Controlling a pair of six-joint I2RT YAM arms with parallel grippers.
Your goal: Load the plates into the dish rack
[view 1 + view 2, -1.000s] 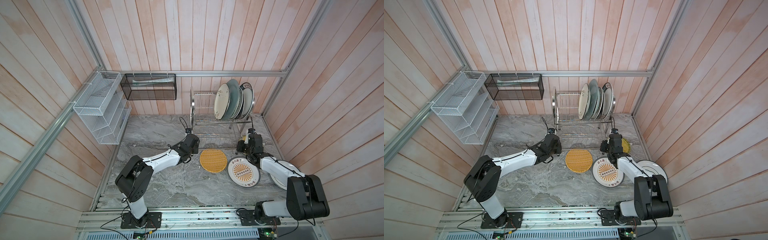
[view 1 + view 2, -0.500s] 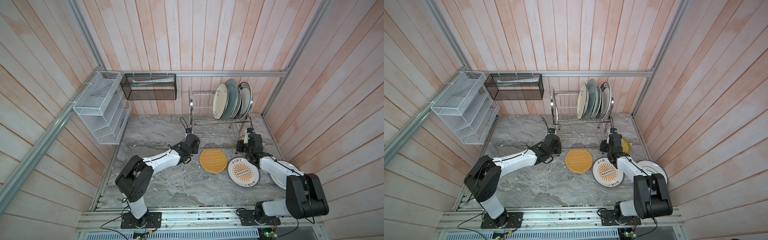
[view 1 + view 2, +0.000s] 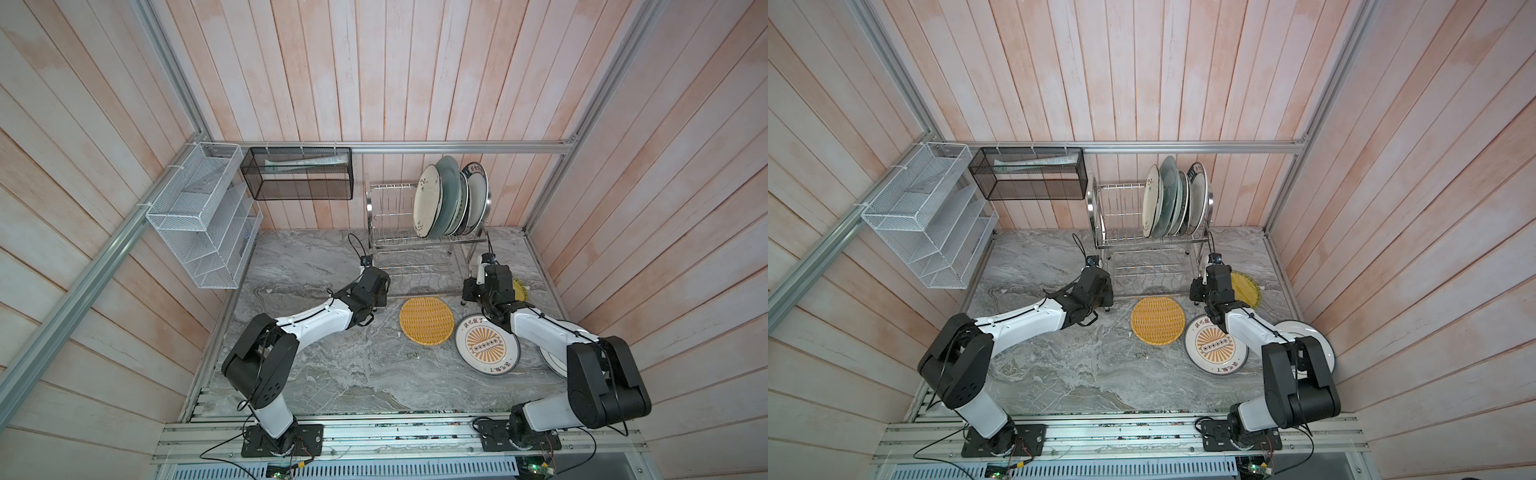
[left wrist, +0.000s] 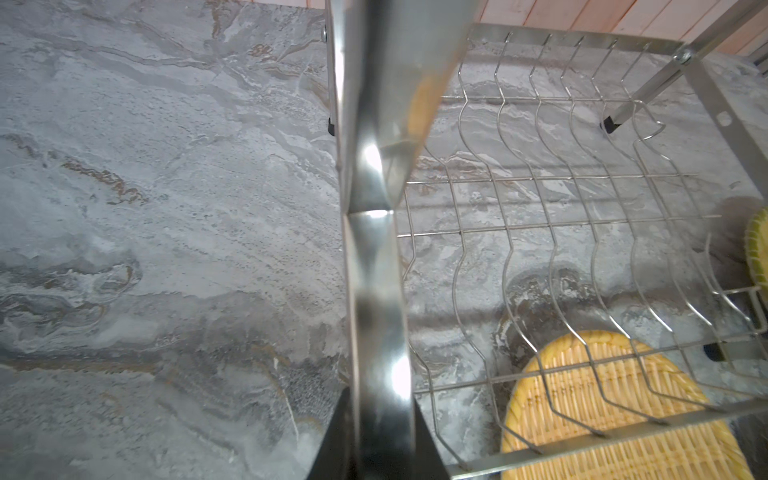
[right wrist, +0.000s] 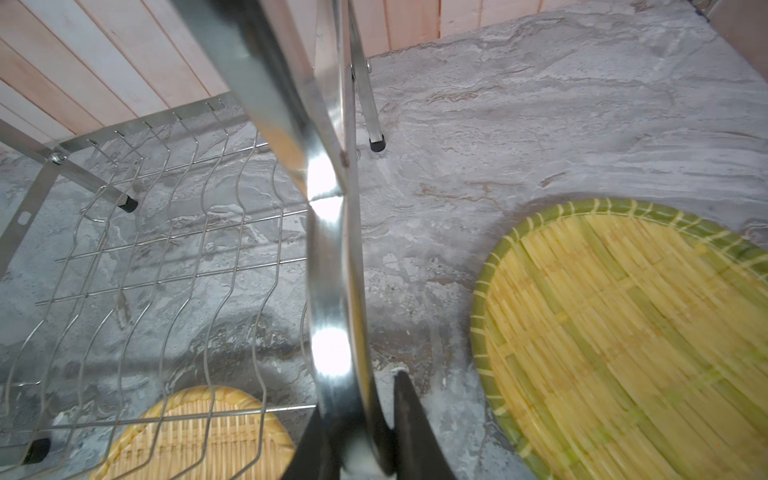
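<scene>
My left gripper will next slide the rack's side frame over the bare marble beside the rack toward the white mesh organizer, then release it.
The dish rack (image 3: 390, 208) (image 3: 1117, 216) stands at the back of the marble table with several plates (image 3: 451, 199) upright in the right half of its upper tier. My left gripper (image 3: 380, 286) (image 4: 380, 415) is shut on the rack's left side frame (image 4: 374, 249). My right gripper (image 3: 484, 282) (image 5: 357, 415) is shut on the right side frame (image 5: 332, 270). An orange woven plate (image 3: 427, 320) (image 4: 602, 415) and a sunburst plate (image 3: 487, 348) lie flat in front of the rack. A green-rimmed woven plate (image 5: 623, 332) lies beside the right gripper. A blue-ringed white plate (image 3: 552, 357) is partly hidden under the right arm.
A white mesh organizer (image 3: 203, 216) hangs on the left wall and a black mesh basket (image 3: 299, 174) on the back rail. The rack's lower wire tier (image 4: 561, 208) holds nothing. Bare marble (image 3: 332, 365) lies between the arms at the front.
The dish rack with its plates has shifted a little to the left, and both grippers have moved with it while holding its side frames.
</scene>
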